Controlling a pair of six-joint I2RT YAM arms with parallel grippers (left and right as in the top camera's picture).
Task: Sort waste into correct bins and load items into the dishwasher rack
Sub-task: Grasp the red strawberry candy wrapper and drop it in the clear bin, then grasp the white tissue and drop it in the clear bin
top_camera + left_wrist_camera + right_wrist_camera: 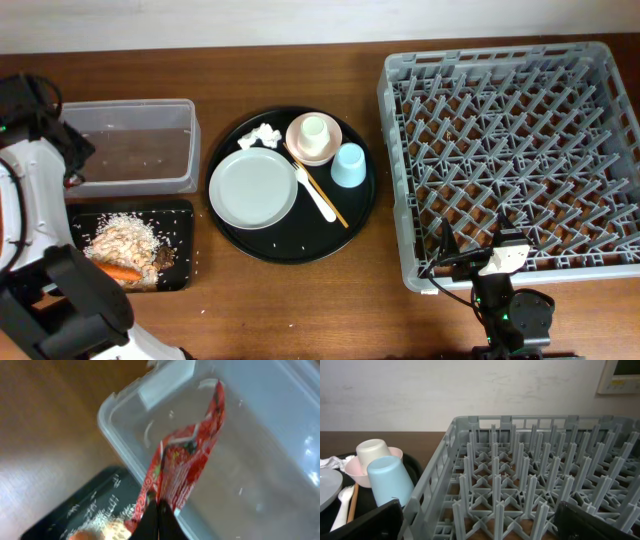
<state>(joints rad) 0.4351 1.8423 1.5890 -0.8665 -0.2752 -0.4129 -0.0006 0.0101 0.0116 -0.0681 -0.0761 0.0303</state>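
Note:
I need to move the red wrapper next with my left gripper, taking it past the clear tub's corner rim and over the clear tub's open bottom.
My left gripper (159, 519) is shut on the lower end of a red wrapper (187, 455). The wrapper hangs over the corner rim of the clear tub (250, 435), with the black tray (80, 505) of rice just below. Overhead, the left arm (45, 170) covers the tub's (135, 145) left end and hides the wrapper. My right gripper (477, 525) stands open at the near wall of the dishwasher rack (510, 150), holding nothing. On the round black tray (290, 245) are the grey plate (253, 188), bowl (325, 150), small white cup (314, 130), blue cup (348, 165), fork (318, 195), chopsticks (333, 208) and crumpled paper (260, 136).
The shallow black tray (180, 215) in front of the tub holds rice crumbs (125, 238), brown scraps and an orange carrot (120, 270). The right arm's base (505, 310) sits at the table's front edge below the rack.

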